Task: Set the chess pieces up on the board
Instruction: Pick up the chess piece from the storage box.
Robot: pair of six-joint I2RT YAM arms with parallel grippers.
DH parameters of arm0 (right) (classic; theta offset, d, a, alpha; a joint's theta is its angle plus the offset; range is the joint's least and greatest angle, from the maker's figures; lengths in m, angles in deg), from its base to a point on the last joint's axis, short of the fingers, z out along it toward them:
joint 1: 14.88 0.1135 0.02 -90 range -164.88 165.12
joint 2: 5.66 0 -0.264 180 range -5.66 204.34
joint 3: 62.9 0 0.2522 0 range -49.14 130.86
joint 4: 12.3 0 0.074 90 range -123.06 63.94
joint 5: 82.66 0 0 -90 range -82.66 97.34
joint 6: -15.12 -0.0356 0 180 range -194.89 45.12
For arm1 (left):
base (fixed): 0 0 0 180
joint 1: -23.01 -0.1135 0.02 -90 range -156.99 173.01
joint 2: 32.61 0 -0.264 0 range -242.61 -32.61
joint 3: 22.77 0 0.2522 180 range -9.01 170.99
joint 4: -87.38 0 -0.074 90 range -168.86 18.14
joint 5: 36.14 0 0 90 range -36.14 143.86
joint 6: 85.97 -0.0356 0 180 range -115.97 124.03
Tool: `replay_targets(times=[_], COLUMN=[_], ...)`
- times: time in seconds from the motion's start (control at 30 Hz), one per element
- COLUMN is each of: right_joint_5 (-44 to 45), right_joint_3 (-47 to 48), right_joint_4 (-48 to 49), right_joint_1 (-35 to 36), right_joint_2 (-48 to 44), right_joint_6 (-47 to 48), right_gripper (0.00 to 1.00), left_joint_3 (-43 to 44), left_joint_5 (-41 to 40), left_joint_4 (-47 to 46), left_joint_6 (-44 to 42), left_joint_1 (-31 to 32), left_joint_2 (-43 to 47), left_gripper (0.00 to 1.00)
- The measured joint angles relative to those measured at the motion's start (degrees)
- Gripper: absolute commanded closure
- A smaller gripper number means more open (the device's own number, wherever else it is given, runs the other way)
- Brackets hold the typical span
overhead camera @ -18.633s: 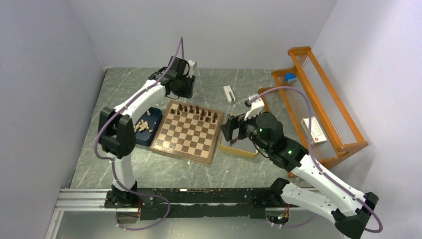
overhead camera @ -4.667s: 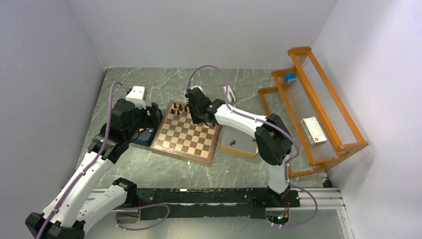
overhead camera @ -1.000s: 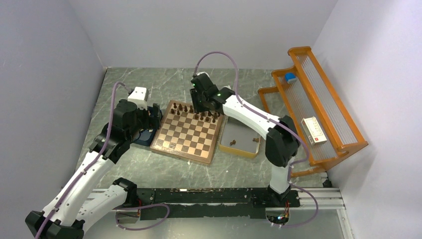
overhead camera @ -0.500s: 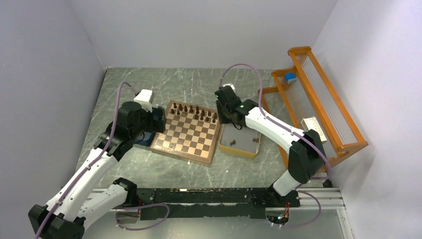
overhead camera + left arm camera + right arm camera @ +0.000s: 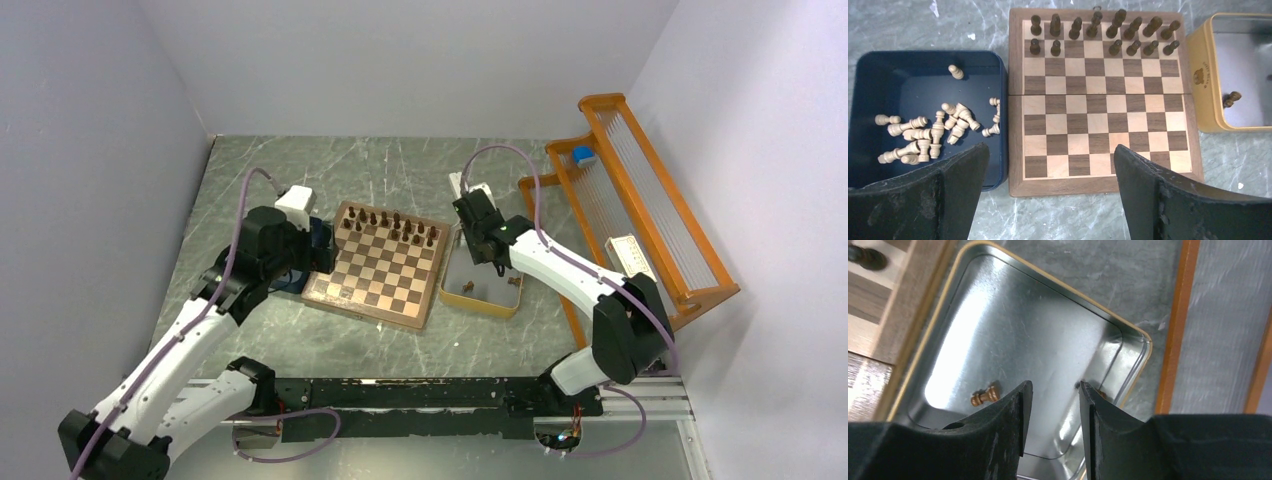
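Next, the right gripper, open above the tray's bottom, moves down and toward the rack onto the dark piece by the tray's side toward the rack.
The board (image 5: 375, 272) lies mid-table, and dark chess pieces (image 5: 390, 222) stand in its two far rows (image 5: 1098, 32). My right gripper (image 5: 490, 258) hovers over the yellow-rimmed tray (image 5: 478, 305). It (image 5: 1054, 387) is open with nothing between its fingers. One dark piece (image 5: 984, 396) lies on the tray floor (image 5: 1023, 325) left of the fingers. Another (image 5: 1100, 394) is mostly hidden behind the right finger. My left gripper (image 5: 320, 240) is wide open above the board's left edge (image 5: 1050, 150), holding nothing.
A blue tray (image 5: 928, 52) with several light pieces (image 5: 928, 132) sits left of the board (image 5: 1098, 125). An orange rack (image 5: 640, 210) holding a white box (image 5: 630, 255) stands at the right. A small white object (image 5: 459, 185) lies behind the yellow tray.
My right gripper has swung right, from over the board's far rows to above the yellow tray, and opened slightly. The left arm has edged toward the board.
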State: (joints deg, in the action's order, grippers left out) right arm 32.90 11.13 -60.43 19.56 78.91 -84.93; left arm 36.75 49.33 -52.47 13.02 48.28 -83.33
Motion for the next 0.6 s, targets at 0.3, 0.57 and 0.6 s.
replay_targets(times=[0.3,0.57,0.6], right_joint_5=[0.28,3.74,4.07], right_joint_3=[-0.57,-0.50,-0.61], right_joint_4=[-0.15,-3.48,-3.65], right_joint_1=[0.00,0.00,0.00], right_joint_2=[0.52,4.98,5.18], right_joint_6=[11.82,19.52,20.31], right_gripper=[0.55,0.59,0.59], left_joint_3=[-0.33,-0.33,-0.33], left_joint_5=[-1.27,-4.33,-4.85], left_joint_4=[0.02,0.72,0.85], left_joint_6=[0.02,0.04,0.04], left_joint_1=[0.44,3.17,3.45], left_joint_2=[6.88,9.88,10.56], left_gripper=[0.01,0.01,0.01])
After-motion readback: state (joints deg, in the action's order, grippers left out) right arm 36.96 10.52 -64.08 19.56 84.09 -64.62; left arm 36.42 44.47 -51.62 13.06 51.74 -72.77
